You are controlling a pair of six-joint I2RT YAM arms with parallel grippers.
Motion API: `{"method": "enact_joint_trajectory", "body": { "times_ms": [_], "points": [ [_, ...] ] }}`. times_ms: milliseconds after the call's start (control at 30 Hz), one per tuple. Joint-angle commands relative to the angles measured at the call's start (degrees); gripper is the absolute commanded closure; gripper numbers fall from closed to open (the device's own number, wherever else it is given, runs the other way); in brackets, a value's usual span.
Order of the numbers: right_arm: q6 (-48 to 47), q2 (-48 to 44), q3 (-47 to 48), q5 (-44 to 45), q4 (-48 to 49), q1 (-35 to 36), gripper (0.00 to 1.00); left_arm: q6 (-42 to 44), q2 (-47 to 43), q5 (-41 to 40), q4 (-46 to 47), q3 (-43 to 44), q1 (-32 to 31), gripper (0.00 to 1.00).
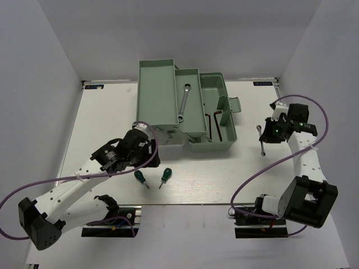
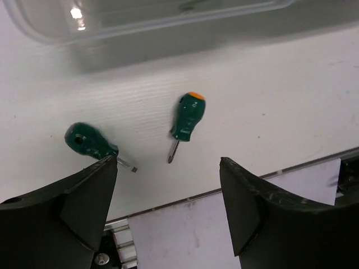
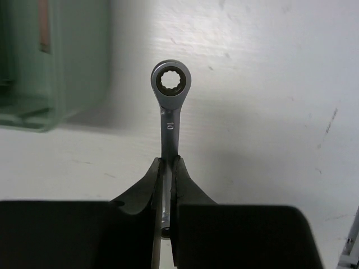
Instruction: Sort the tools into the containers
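Note:
A similar silver wrench lies on the middle tray [image 1: 192,103], so next my right gripper should rise, turn and carry the ring wrench there across the hex keys.
The pale green toolbox [image 1: 168,120] stands folded out at the back middle. Its middle tray [image 1: 193,120] holds a silver wrench [image 1: 184,103]. Its base [image 1: 221,143] holds dark hex keys [image 1: 213,125]. Two green-handled screwdrivers [image 1: 140,178] [image 1: 164,175] lie on the table in front of it. In the left wrist view they are one with an orange cap [image 2: 188,116] and one further left [image 2: 88,141]. My left gripper [image 1: 147,150] [image 2: 168,161] is open and empty above them. My right gripper [image 1: 268,132] [image 3: 167,162] is shut on a thin silver ring wrench marked 10 [image 3: 171,89] [image 1: 262,144], right of the toolbox.
The left tray [image 1: 147,112] shows nothing inside. A translucent container [image 2: 140,17] stands just beyond the screwdrivers. The table's near edge [image 2: 235,188] runs close in front of the screwdrivers. White walls close in the left, back and right sides.

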Motion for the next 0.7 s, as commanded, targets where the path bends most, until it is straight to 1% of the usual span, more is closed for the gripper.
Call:
{"method": "enact_joint_trajectory", "body": {
  "times_ms": [0,33,67,100,133,167,200,267,300,333,367,400,433,467,533,567,600,667],
  "points": [
    [-0.26,-1.72,8.81,-12.71,-5.63,1.65,1.0,-4.96,0.15,-3.37,-1.68,-2.49,-0.32,0.15],
    [0.09,-1.2,13.53,-14.73,-6.69,2.44,1.0,-4.96,0.15,-3.37,-1.68,-3.11,-0.32,0.15],
    [0.27,-0.32,15.14,-19.97,-7.39,2.88,1.0,-4.96,0.15,-3.98,-0.89,-3.64,-0.32,0.15],
    [1.84,0.99,16.64,-21.77,-7.49,3.58,1.0,-4.96,0.94,-3.98,-0.36,-4.69,-0.32,0.15],
    [2.64,1.79,21.35,-24.22,-7.14,5.85,1.0,-4.96,1.9,-3.98,0.86,-4.7,-0.32,0.15],
    [3.6,5.1,22.96,-26.25,-7.05,6.74,1.0,-4.96,2.52,-4.51,1.57,-5.48,-0.32,0.15],
    [5.7,6.35,24.55,-27.22,-5.4,7.8,1.0,-4.96,3.05,-4.51,2.36,-6.01,-0.85,0.15],
    [10.53,9.08,31.12,-29.07,-4.24,12.61,1.0,-4.96,4.1,-3.9,5.17,-7.68,-0.85,0.15],
    [11.77,13.88,34.55,-29.25,-3.71,15.77,1.0,-4.96,4.81,-3.37,6.14,-7.69,-0.85,0.15],
    [15.27,15.49,36.06,-29.08,-2.32,18.85,1.0,-4.96,4.81,-2.24,8.32,-8.47,-0.85,0.15],
    [16.17,18.73,41.38,-28.9,-1.95,21.66,1.0,-4.27,4.81,-1.7,9.39,-8.48,-1.37,0.15],
    [17.05,22.07,43.18,-27.51,-1.69,23.17,1.0,-4.26,4.81,-1.09,10.27,-9.18,-1.38,0.15],
    [19.32,25.23,44.94,-27.15,-1.77,24.4,1.0,-2.69,4.81,1.87,11.84,-10.05,-2.08,0.15],
    [20.13,26.74,49.57,-26.54,-1.86,27.9,1.0,-0.85,5.33,3.38,14.38,-10.58,-2.08,0.15],
    [22.23,32.09,52.24,-25.3,-1.43,29.86,1.0,0.74,5.86,7.07,16.59,-10.59,-2.87,0.15],
    [23.37,33.16,54.6,-24.34,-1.34,32.22,1.0,1.36,5.87,7.09,18.08,-11.28,-3.74,0.15],
    [24.78,34.22,56.54,-22.94,-1.25,33.02,1.0,1.36,5.87,7.09,18.71,-11.99,-4.71,0.15],
    [26.1,36.77,57.52,-18.11,-0.37,35.66,1.0,1.89,5.34,5.69,18.71,-11.99,-5.5,0.15]
  ]
}}
